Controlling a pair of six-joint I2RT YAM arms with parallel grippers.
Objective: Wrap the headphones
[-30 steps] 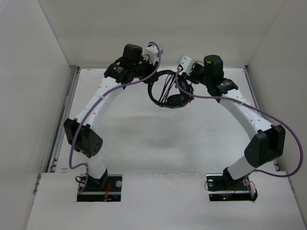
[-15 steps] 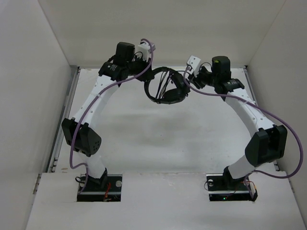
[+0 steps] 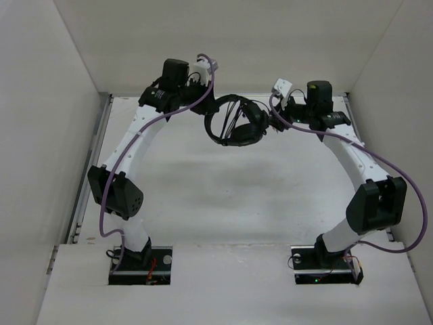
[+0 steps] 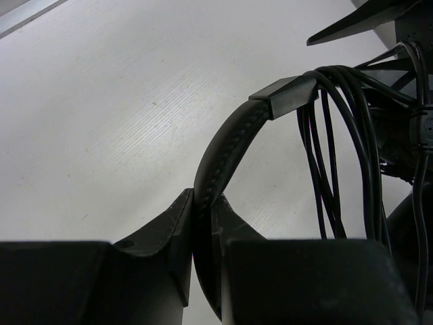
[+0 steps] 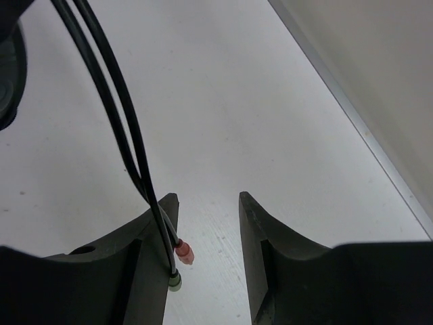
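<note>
The robot's left gripper will next lower the headphones onto the bare white tabletop below and release the headband, since the cable is looped over the headband [image 4: 226, 145].
The black headphones [image 3: 235, 127] hang above the back middle of the table. My left gripper [image 4: 203, 198] is shut on the stitched headband [image 4: 226, 145], pinching it between both jaws. Several turns of thin black cable [image 4: 338, 142] are looped over the headband by the slider. My right gripper [image 5: 208, 200] is just right of the headphones and open. The cable's end [image 5: 115, 108] runs down the inner face of its left finger [image 5: 152, 230]. A red plug [image 5: 184, 252] and a green plug [image 5: 175, 281] dangle there, unclamped. One earcup [image 5: 8, 68] shows at the left edge.
White walls enclose the table on the left, back and right. Metal rails run along the left edge [image 3: 101, 135] and right edge [image 5: 352, 115]. Thick purple cables [image 3: 399, 203] loop off both arms.
The right gripper has drawn back to the right, away from the headphones, and its jaws stand slightly wider. The left arm shifted a little left and back, still holding the headband.
</note>
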